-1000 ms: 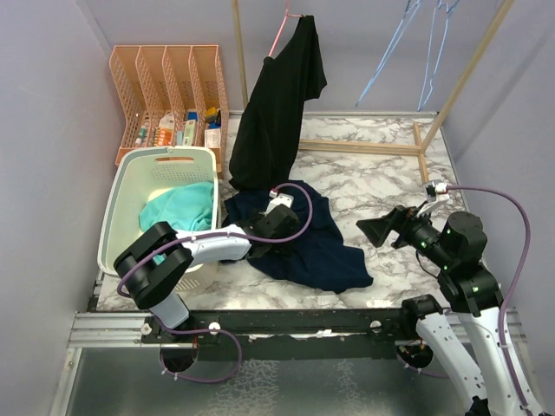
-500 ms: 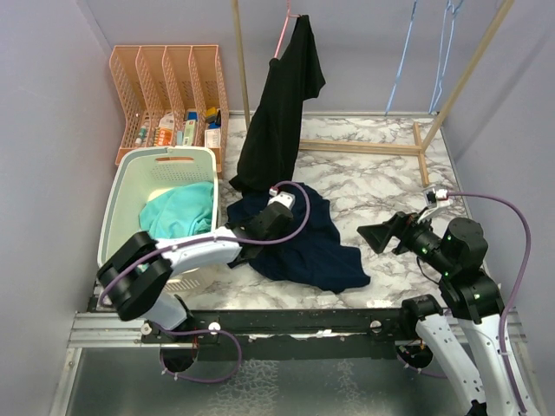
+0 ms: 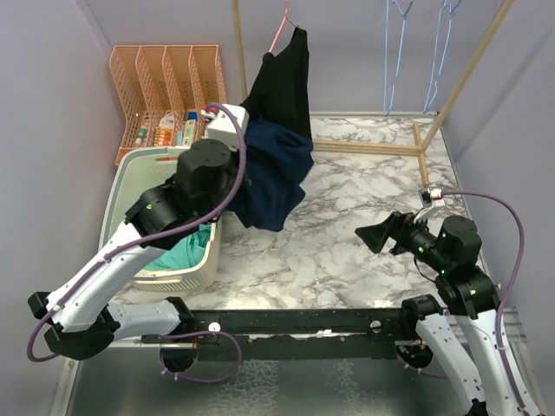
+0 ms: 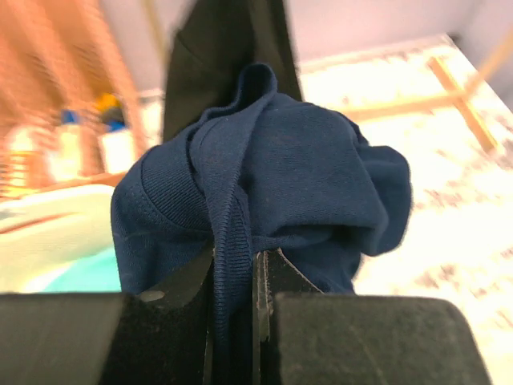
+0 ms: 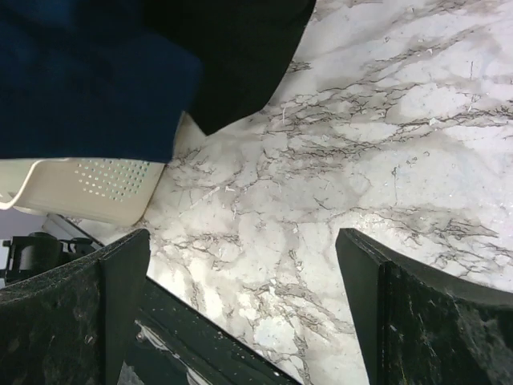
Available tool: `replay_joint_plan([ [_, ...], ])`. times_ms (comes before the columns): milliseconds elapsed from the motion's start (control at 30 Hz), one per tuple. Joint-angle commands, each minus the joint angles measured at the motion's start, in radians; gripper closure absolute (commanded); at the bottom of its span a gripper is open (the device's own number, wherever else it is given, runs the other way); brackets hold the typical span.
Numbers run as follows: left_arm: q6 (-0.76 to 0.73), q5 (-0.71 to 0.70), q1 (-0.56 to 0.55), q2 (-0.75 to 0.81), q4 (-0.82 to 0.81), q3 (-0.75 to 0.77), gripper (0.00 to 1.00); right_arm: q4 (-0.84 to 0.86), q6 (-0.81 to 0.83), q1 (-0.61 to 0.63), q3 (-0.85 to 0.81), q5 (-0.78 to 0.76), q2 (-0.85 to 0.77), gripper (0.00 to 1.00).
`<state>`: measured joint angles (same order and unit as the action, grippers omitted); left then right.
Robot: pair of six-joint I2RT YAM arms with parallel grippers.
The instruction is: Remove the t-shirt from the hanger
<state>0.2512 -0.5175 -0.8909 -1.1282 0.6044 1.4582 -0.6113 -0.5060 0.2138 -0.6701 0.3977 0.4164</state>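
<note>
The white laundry basket with teal cloth is to the left of my left gripper in the top view. My left gripper should carry the navy t-shirt [image 3: 273,178] over it and let go.
A black t-shirt [image 3: 286,82] hangs from a pink hanger [image 3: 282,30] on the rail at the back; the left wrist view shows it [image 4: 216,64] behind the lifted cloth. My left gripper [image 4: 234,273] is shut on a fold of a navy t-shirt [image 4: 304,176], pinched between both fingers. From above, that navy t-shirt [image 3: 273,178] dangles off the table, just in front of the black one's lower hem. My right gripper [image 3: 375,236] hovers wide open over the marble at the right, with nothing between its fingers [image 5: 120,265].
A white laundry basket [image 3: 130,186] holding teal cloth [image 3: 186,251] stands at the left, below my left arm. An orange file rack [image 3: 165,78] with bottles is behind it. Blue hangers [image 3: 399,52] hang at the back right beside the wooden rack frame [image 3: 460,78].
My left gripper shut on the navy t-shirt lying on the table, then rose up and leftward with it to beside the basket. The right arm barely moved.
</note>
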Motion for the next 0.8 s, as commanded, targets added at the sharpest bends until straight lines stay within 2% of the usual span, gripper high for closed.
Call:
replay_joint_plan([
  [0,-0.136,-0.363,0.03,-0.004,0.098,0.203,1.0,0.033,-0.014,-0.005,0.012,0.026,0.009,0.0],
  [167,-0.168,-0.546,0.082,-0.007,0.135,0.371,1.0,0.049,-0.002,-0.006,0.009,0.04,0.035,0.0],
  [433,-0.257,-0.639,0.087,-0.011,0.154,0.559,1.0,0.103,0.001,-0.006,0.025,0.078,0.08,0.0],
  [500,-0.257,-0.675,0.086,-0.012,0.189,0.539,1.0,0.114,-0.002,-0.006,0.029,0.087,0.085,0.0],
  [600,-0.203,-0.692,0.087,0.055,0.218,0.406,1.0,0.118,-0.002,-0.005,0.03,0.086,0.081,0.01],
  [767,-0.005,-0.527,0.087,0.173,0.33,0.324,1.0,0.107,0.004,-0.005,0.034,0.083,0.073,0.0],
])
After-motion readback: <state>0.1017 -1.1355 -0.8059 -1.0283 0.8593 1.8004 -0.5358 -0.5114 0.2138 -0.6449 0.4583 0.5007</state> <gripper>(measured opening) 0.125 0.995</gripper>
